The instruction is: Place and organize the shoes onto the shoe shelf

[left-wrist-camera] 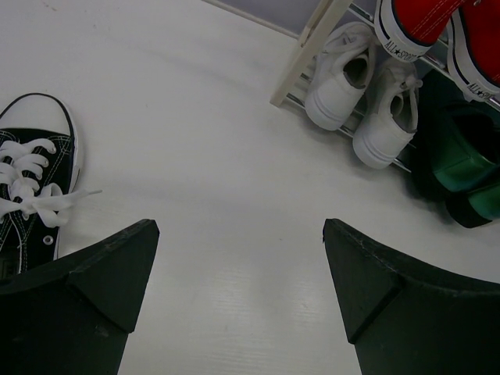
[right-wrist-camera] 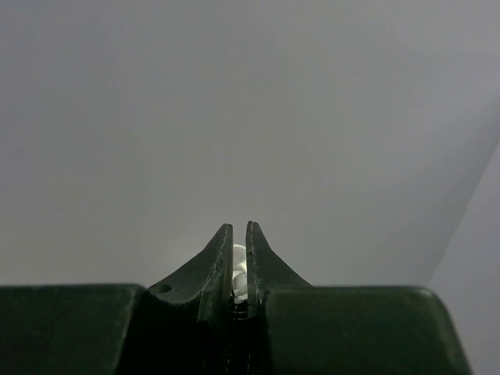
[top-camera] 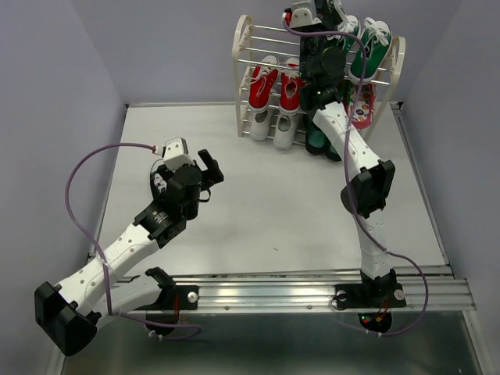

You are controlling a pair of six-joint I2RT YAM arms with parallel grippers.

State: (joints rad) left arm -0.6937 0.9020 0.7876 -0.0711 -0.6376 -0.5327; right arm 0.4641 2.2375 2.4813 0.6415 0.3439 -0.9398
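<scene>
The bare rods of the shoe shelf's top level are below my right gripper and to its left in the top view. My right gripper will next move toward them, bring the shoe down and then release it.
The shoe shelf stands at the table's far edge. A red pair sits on its middle tier and a white pair on its bottom tier. Both show in the left wrist view, red and white. My right gripper is up at the shelf's top tier. In its own view the gripper is shut on a white lace over dark stitched fabric, seemingly a black shoe. My left gripper hovers open and empty over the table. A black shoe lies to its left.
A green pair sits on the top tier at the right. A pink patterned shoe is on the middle tier. Dark green shoes are at the bottom right, also in the left wrist view. Grey walls enclose the table.
</scene>
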